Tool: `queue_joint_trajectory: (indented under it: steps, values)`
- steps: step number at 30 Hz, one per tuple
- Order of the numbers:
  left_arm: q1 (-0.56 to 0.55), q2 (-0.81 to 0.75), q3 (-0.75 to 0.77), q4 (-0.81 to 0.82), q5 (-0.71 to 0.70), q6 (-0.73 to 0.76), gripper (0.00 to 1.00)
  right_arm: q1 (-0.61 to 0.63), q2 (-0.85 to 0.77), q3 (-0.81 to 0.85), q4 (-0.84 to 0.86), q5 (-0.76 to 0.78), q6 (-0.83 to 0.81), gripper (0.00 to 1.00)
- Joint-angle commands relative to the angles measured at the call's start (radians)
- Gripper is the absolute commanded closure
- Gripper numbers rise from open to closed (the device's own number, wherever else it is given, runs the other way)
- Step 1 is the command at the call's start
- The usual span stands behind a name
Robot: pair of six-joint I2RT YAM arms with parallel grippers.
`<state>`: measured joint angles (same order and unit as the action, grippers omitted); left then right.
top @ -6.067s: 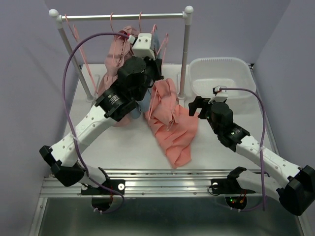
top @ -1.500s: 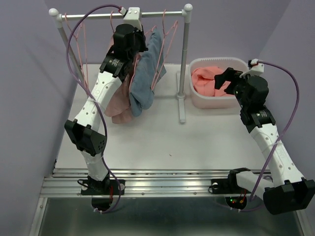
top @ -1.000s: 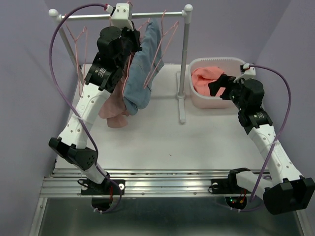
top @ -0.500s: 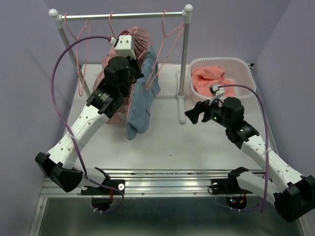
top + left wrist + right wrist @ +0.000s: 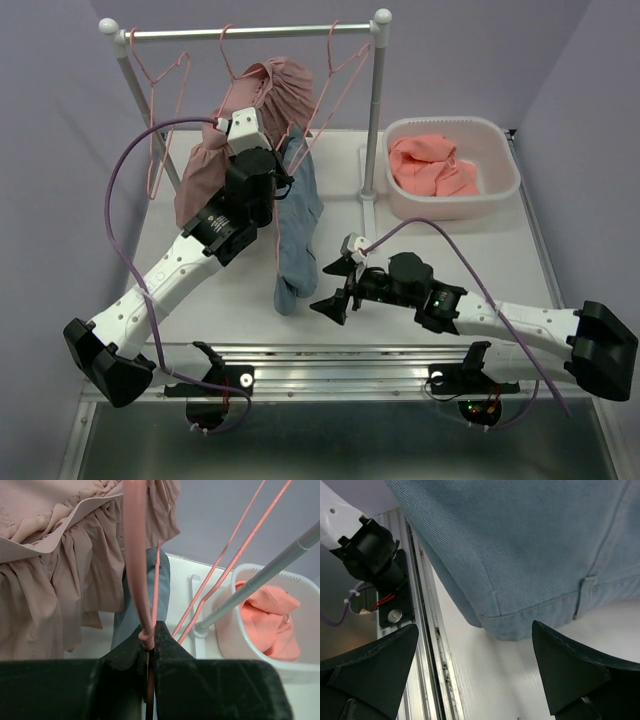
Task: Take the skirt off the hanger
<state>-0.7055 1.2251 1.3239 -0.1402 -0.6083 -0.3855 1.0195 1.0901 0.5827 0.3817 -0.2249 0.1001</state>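
Note:
The skirt's lower end comes next: my right gripper moves to the left in the top view, onto that end, and closes.
A blue denim skirt hangs from a pink hanger, its lower end resting on the table. My left gripper is shut on the hanger's wire, seen pinched between the fingers in the left wrist view, with the skirt behind it. My right gripper is open and empty, low over the table just in front of the skirt's waistband. In the right wrist view the waistband, with its belt loop, lies just beyond the open gripper, not touching the fingers.
A dusty-pink ruffled garment hangs on the rack beside my left arm. Empty pink hangers hang on the rod. A white basket with a coral garment stands at the back right. The metal rail at the table's near edge is close to my right gripper.
My left gripper has come down and forward with the hanger and skirt. My right arm has swung left and low, to just in front of the skirt's waistband.

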Motion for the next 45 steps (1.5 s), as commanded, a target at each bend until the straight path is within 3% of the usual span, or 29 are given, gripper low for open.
queue_joint_trajectory:
  steps: [1, 7, 10, 11, 12, 13, 18, 21, 31, 33, 36, 38, 40, 45]
  values:
    - [-0.009, -0.047, 0.02, 0.074, -0.062, -0.072, 1.0, 0.048, 0.092, 0.074, 0.239, 0.091, -0.046, 0.0]
    - [-0.014, -0.05, 0.02, 0.059, -0.053, -0.107, 1.0, 0.08, 0.272, 0.173, 0.266, 0.219, -0.082, 0.0]
    - [-0.014, -0.062, 0.014, 0.062, -0.041, -0.102, 1.0, 0.091, 0.312, 0.213, 0.253, 0.307, -0.076, 0.26]
    - [-0.014, -0.065, 0.005, 0.062, -0.042, -0.095, 1.0, 0.091, 0.31, 0.212, 0.252, 0.312, -0.077, 0.47]
    - [-0.014, -0.068, 0.003, 0.062, -0.051, -0.09, 1.0, 0.091, 0.306, 0.207, 0.249, 0.309, -0.077, 0.58]
    - [-0.014, -0.072, -0.002, 0.06, -0.057, -0.085, 1.0, 0.091, 0.291, 0.203, 0.243, 0.303, -0.082, 0.65]
    - [-0.014, -0.081, -0.032, 0.056, -0.108, -0.05, 1.0, 0.091, 0.248, 0.203, 0.083, 0.158, -0.089, 0.73]
    - [-0.012, -0.078, -0.052, 0.057, -0.128, -0.035, 1.0, 0.1, 0.206, 0.178, 0.027, 0.217, -0.045, 0.99]
    - [0.011, -0.064, -0.196, -0.015, -0.139, -0.093, 1.0, 0.1, -0.019, 0.262, -0.148, 0.884, 0.033, 0.99]
    - [0.011, -0.082, -0.247, 0.005, -0.117, -0.098, 1.0, 0.09, -0.012, 0.322, -0.18, 1.055, 0.041, 0.99]
    - [0.014, -0.104, -0.293, -0.001, -0.11, -0.102, 1.0, 0.027, 0.04, 0.414, -0.269, 1.196, 0.068, 0.99]
    - [0.015, -0.116, -0.314, -0.01, -0.113, -0.113, 1.0, -0.126, 0.076, 0.528, -0.349, 1.166, 0.165, 0.99]
    - [0.017, -0.122, -0.342, -0.01, -0.105, -0.118, 1.0, -0.269, 0.079, 0.594, -0.408, 1.02, 0.193, 0.99]
    - [0.017, -0.139, -0.373, -0.015, -0.091, -0.125, 1.0, -0.34, 0.097, 0.75, -0.406, 1.099, 0.092, 0.99]
